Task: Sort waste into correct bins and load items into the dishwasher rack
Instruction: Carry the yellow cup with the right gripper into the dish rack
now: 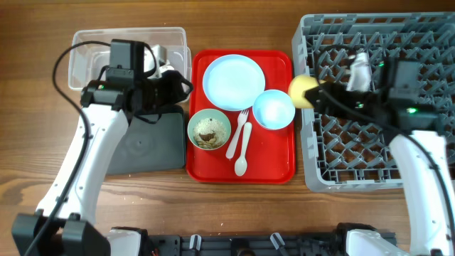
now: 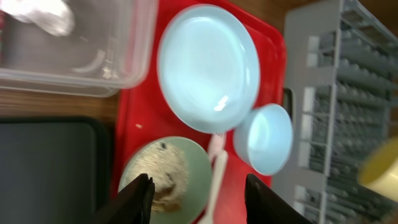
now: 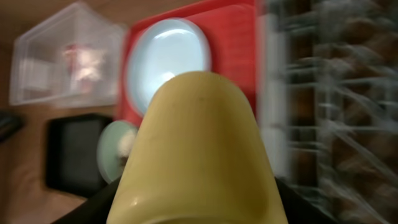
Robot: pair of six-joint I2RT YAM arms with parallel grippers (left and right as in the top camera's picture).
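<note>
The dishwasher rack's wires are empty, so my right gripper should next turn the yellow cup and lower it into the rack's side farthest from the red tray.
My right gripper (image 1: 321, 94) is shut on the yellow cup (image 1: 303, 90), holding it at the left edge of the grey dishwasher rack (image 1: 377, 167); the cup (image 3: 199, 143) fills the right wrist view. My left gripper (image 2: 199, 199) is open and empty above the pale green bowl (image 1: 208, 129), which holds food scraps (image 2: 163, 180). The light blue plate (image 1: 233, 80), light blue bowl (image 1: 274, 109), white fork (image 1: 236, 135) and spoon (image 1: 243, 153) lie on the red tray (image 1: 274, 160). The clear tub (image 1: 89, 53) holds white tissue (image 2: 46, 15) and a blurred red wrapper (image 3: 76, 53).
The black tray (image 1: 153, 146) lies in front of the clear tub, left of the red tray, partly under my left arm. The rack stands at the right, close against the red tray. Wooden table shows along the front edge.
</note>
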